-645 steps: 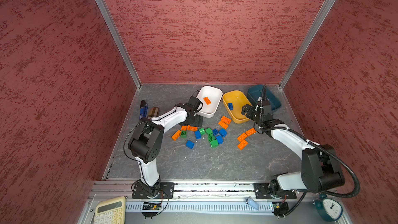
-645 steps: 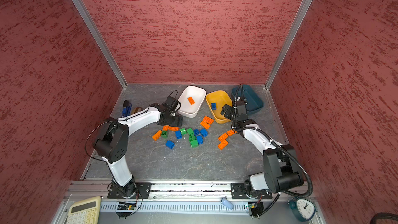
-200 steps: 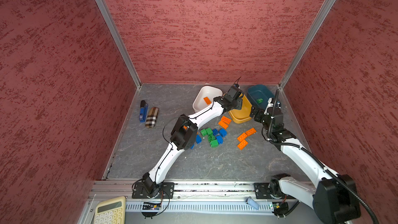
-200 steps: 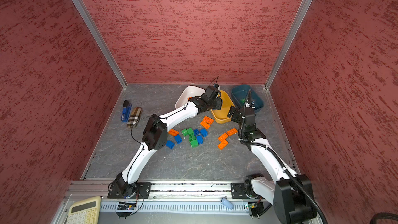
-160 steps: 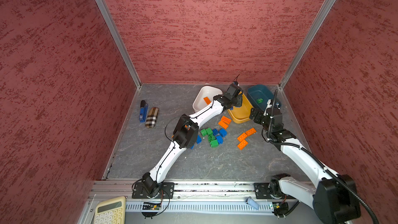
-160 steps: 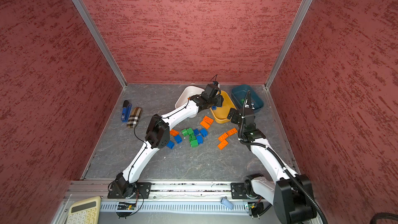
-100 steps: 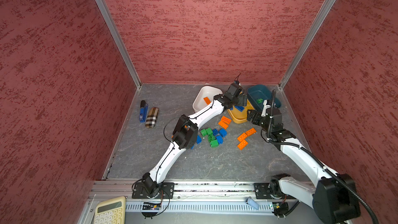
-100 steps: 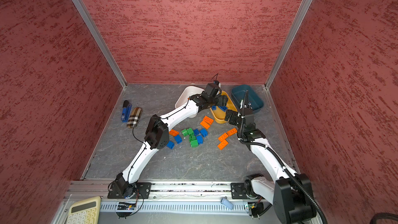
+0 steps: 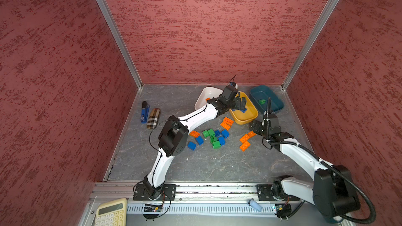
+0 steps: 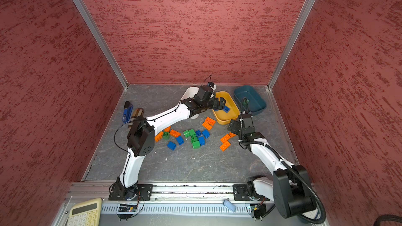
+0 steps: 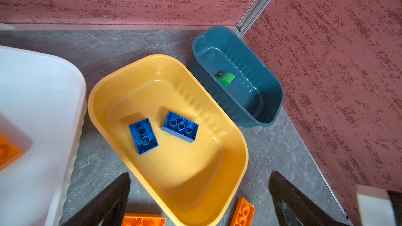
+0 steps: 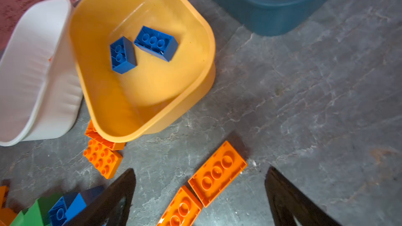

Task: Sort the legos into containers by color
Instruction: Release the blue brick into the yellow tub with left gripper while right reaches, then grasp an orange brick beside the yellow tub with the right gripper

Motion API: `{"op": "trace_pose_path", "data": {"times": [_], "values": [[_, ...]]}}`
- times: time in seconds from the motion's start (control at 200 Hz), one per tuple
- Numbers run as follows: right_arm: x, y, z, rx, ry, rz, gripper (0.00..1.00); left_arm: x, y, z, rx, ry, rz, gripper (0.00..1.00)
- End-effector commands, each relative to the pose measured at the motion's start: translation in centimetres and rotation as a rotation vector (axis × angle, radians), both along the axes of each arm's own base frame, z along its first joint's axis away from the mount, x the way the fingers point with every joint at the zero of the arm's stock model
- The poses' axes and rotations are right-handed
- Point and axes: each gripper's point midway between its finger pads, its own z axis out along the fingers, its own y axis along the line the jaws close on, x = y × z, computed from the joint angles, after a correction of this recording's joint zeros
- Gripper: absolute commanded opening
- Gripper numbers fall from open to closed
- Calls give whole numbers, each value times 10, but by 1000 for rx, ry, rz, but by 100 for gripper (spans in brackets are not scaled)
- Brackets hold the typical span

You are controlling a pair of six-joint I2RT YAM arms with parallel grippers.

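The robot's right gripper will next turn and go down onto the flat orange lego nearest the teal container, because that lego lies at an angle between the open fingers.
My left gripper hangs open over the mustard yellow container, holding nothing. Two blue legos lie in that tub. A green lego lies in the dark teal container, and an orange one in the white container. My right gripper stands open, low over two flat orange legos on the floor. Several loose blue, green and orange legos lie mid-floor.
A blue-and-black stapler-like object and a plaid case lie by the left wall. Two more orange bricks sit against the yellow tub's front. Red walls close in three sides. A calculator rests beyond the front rail.
My left gripper opened over the yellow tub and a second blue brick now lies in it. My right gripper moved from the teal tub forward and down to the orange bricks.
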Motion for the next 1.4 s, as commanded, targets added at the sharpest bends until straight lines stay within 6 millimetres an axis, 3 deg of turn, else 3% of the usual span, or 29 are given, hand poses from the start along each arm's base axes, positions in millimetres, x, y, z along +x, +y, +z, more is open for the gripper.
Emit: {"op": "trace_pose_path", "data": {"times": [0.0, 0.27, 0.546, 0.937, 1.167, 1.393], "values": [[-5, -12, -23, -17, 79, -83, 89, -5, 7, 8, -35, -21, -8, 100], [7, -9, -48, -6, 178, -121, 76, -16, 46, -9, -49, 17, 95, 99], [9, -13, -70, -95, 270, -139, 76, -18, 69, -22, -33, 33, 157, 100], [-30, -4, -85, -101, 407, -34, 61, -12, 78, -9, -60, -27, 193, 100], [-37, 6, -83, -68, 422, 18, 56, -12, 88, -11, -49, -21, 210, 100], [-36, 3, -83, -105, 422, 43, 35, -14, 94, -7, -41, -35, 215, 100]]}}
